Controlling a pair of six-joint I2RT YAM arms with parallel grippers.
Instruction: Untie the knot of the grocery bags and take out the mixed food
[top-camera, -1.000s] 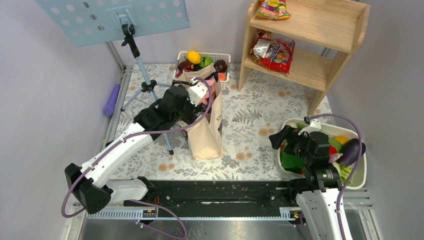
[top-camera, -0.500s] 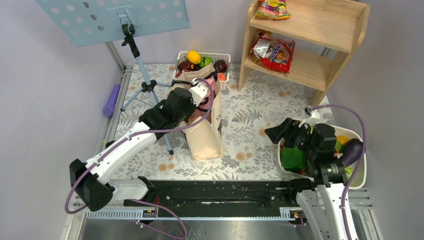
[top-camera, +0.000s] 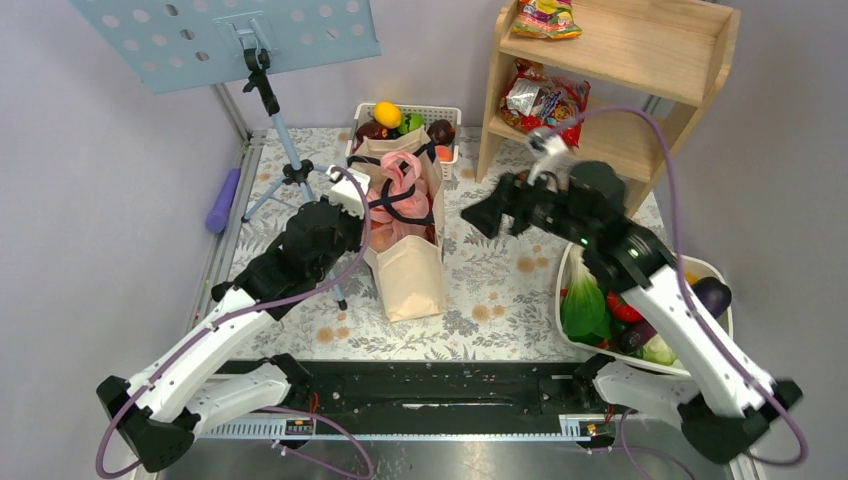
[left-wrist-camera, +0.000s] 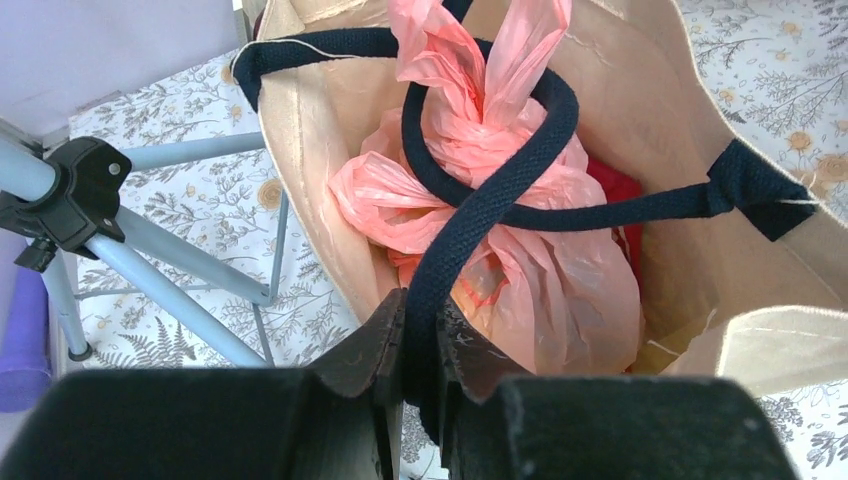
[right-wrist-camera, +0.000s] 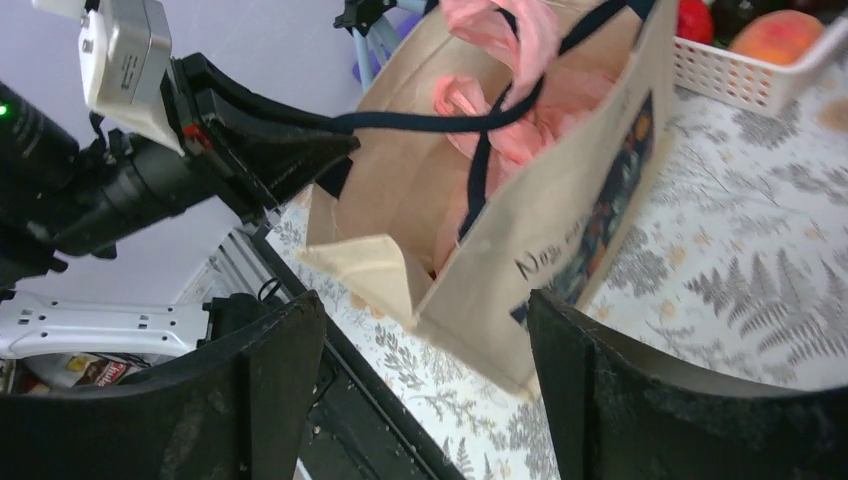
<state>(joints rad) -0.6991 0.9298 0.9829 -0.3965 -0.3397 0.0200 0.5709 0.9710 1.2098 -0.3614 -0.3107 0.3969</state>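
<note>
The tote's dark handle loops around the grocery bag's knot (left-wrist-camera: 470, 120), so my right gripper needs to move to its left in the top view next, toward the tote's rim and onto the dark handle.
A beige canvas tote (top-camera: 410, 275) stands on the floral mat with a pink grocery bag (top-camera: 393, 200) inside. The bag's knot (left-wrist-camera: 470, 120) sticks up, two pink handle ends above it, and a dark navy tote strap (left-wrist-camera: 500, 195) loops around it. My left gripper (top-camera: 355, 205) is at the tote's left rim, shut on that strap (left-wrist-camera: 425, 340). My right gripper (top-camera: 480, 215) hangs open just right of the tote (right-wrist-camera: 560, 230), holding nothing. The mixed food is hidden in the pink bag (right-wrist-camera: 520, 130); something red (left-wrist-camera: 615, 185) shows beside the pink bag.
A music stand's tripod (top-camera: 290, 170) stands left of the tote, close to my left arm. A white basket of fruit (top-camera: 440, 115) sits behind the tote. A wooden shelf (top-camera: 620, 130) with snack packets is at back right. A white tub (top-camera: 727, 345) of vegetables lies at right.
My left gripper has closed on the tote strap and drawn back to the left. My right arm has swung from over the white tub up towards the tote's right side.
</note>
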